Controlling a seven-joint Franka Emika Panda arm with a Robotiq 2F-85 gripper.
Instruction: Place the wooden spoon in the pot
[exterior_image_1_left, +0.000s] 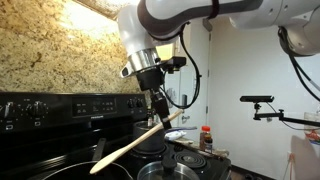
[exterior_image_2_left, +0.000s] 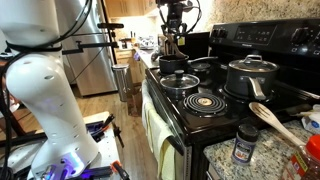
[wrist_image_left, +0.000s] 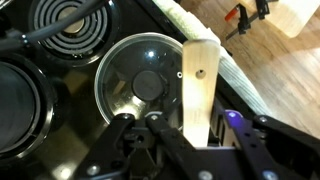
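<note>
My gripper should move down and sideways to let go of the spoon in the open dark pot (exterior_image_1_left: 78, 174), because the spoon is still held up above that pot.
My gripper (exterior_image_1_left: 158, 100) is shut on the wooden spoon (exterior_image_1_left: 125, 148), a long pale tan spoon that slants down from the jaws and hangs above the stove. In the wrist view the flat handle end with a small hole (wrist_image_left: 198, 88) sticks out between the fingers (wrist_image_left: 197, 140). Right below it is a pan with a glass lid (wrist_image_left: 135, 85). An open dark pot (wrist_image_left: 20, 100) sits beside that pan. In an exterior view the gripper (exterior_image_2_left: 172, 32) hovers over the open black pot (exterior_image_2_left: 172, 65) at the stove's far end.
A black stove (exterior_image_2_left: 215, 115) has a bare coil burner (exterior_image_2_left: 207, 101), a lidded pan (exterior_image_2_left: 180, 82) and a large lidded pot (exterior_image_2_left: 250, 75). Another wooden utensil (exterior_image_2_left: 272, 122) and a spice jar (exterior_image_2_left: 243, 146) are on the counter. A towel (wrist_image_left: 215, 50) hangs at the stove's front.
</note>
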